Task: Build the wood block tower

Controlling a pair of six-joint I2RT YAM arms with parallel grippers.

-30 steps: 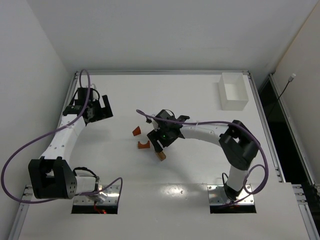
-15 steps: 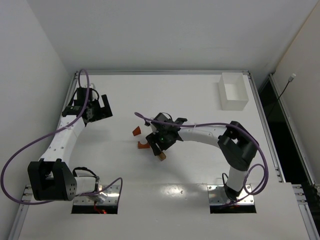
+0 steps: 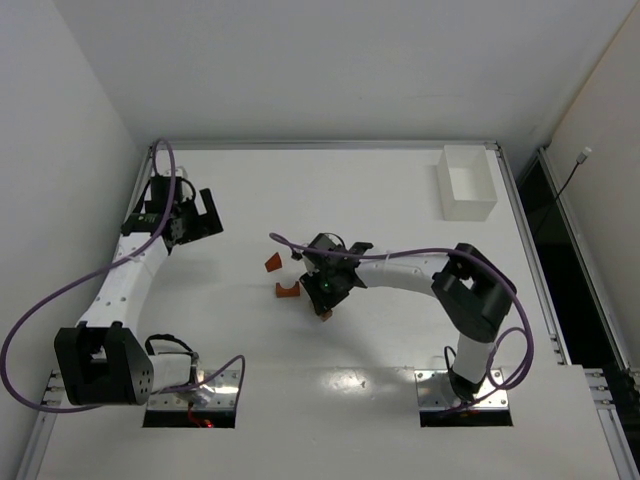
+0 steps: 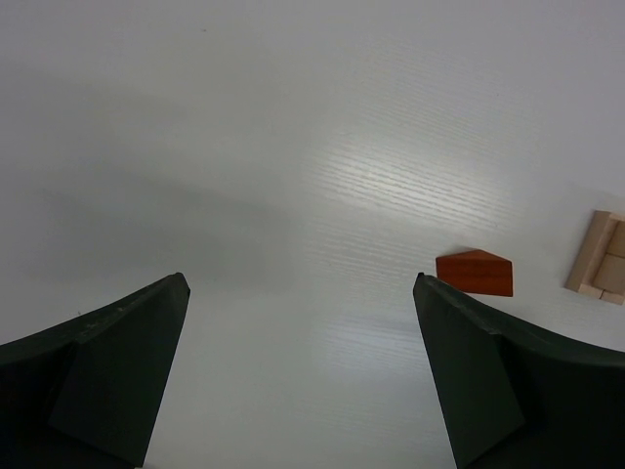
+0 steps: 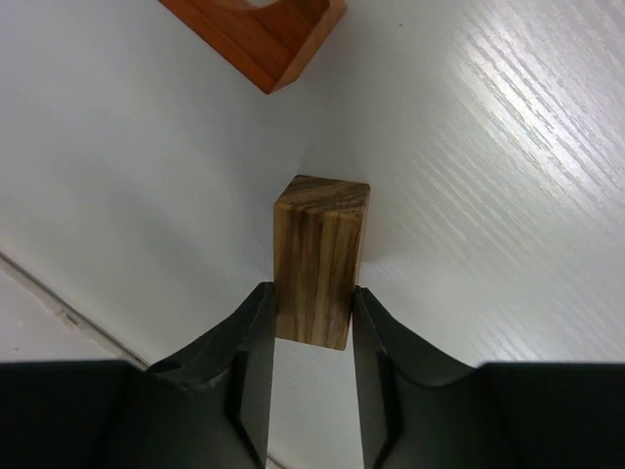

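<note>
My right gripper should next rise and carry the striped block outward over the tops of the pale tan blocks, then lower it onto them and release, as they already sit together.
My right gripper [image 5: 311,293] is shut on a dark brown striped wooden block [image 5: 317,264], its far end at or just above the table. In the top view this gripper [image 3: 323,302] and block [image 3: 325,315] are at mid-table. A reddish-orange arch block [image 5: 259,34] lies just beyond it, also in the top view [image 3: 288,291]. A reddish-orange wedge [image 3: 272,263] lies further back and shows in the left wrist view [image 4: 476,274]. Pale tan blocks [image 4: 598,259] lie beside it, at that view's right edge. My left gripper [image 3: 195,225] is open and empty at the far left [image 4: 303,283].
A white rectangular box [image 3: 467,182] stands at the back right of the table. A metal rail [image 3: 320,145] runs along the table's far edge. Purple cables loop off both arms.
My right gripper has shifted slightly toward the front and lower, and has closed on the brown block. The left arm has drawn back a little to the left.
</note>
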